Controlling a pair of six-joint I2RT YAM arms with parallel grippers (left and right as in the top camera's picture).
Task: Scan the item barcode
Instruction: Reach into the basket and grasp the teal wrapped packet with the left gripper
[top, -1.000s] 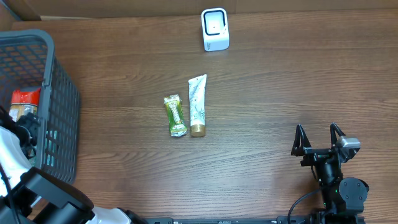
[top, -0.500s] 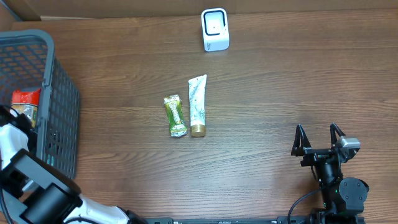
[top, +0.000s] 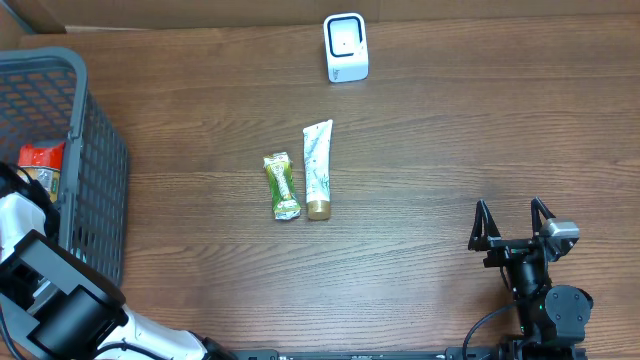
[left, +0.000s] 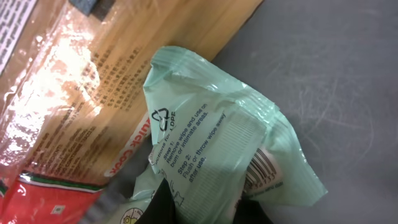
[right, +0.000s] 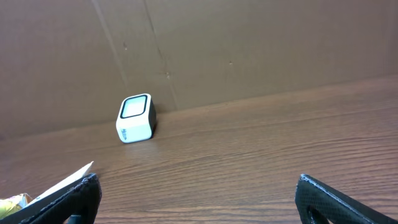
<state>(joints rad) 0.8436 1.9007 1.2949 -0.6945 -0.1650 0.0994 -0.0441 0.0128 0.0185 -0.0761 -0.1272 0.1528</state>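
Observation:
Next, my left gripper moves up out of the basket, over the basket's side, then down to the table (top: 234, 191) beside the green snack wrapper, where empty wood shows.
In the left wrist view my left gripper (left: 208, 208) is shut on a pale green plastic packet (left: 211, 124). Its black fingers pinch the packet's lower part. A barcode (left: 264, 168) shows on the packet's right side. The packet lies against a red and orange food bag (left: 68, 106) on the grey basket floor. In the overhead view the left arm (top: 22, 225) reaches into the basket (top: 95, 190), its fingers hidden there. The white scanner (top: 346, 47) stands at the table's far edge and also shows as the white scanner (right: 135, 117) in the right wrist view. My right gripper (top: 511, 214) rests open at the near right.
A green snack wrapper (top: 281, 186) and a white tube with a gold cap (top: 318, 168) lie side by side mid-table. A red-topped package (top: 40, 158) shows inside the basket. A cardboard wall (right: 249, 43) stands behind the scanner.
The left gripper has closed on the pale green packet. The left arm shifted slightly inside the basket. The right arm has not moved.

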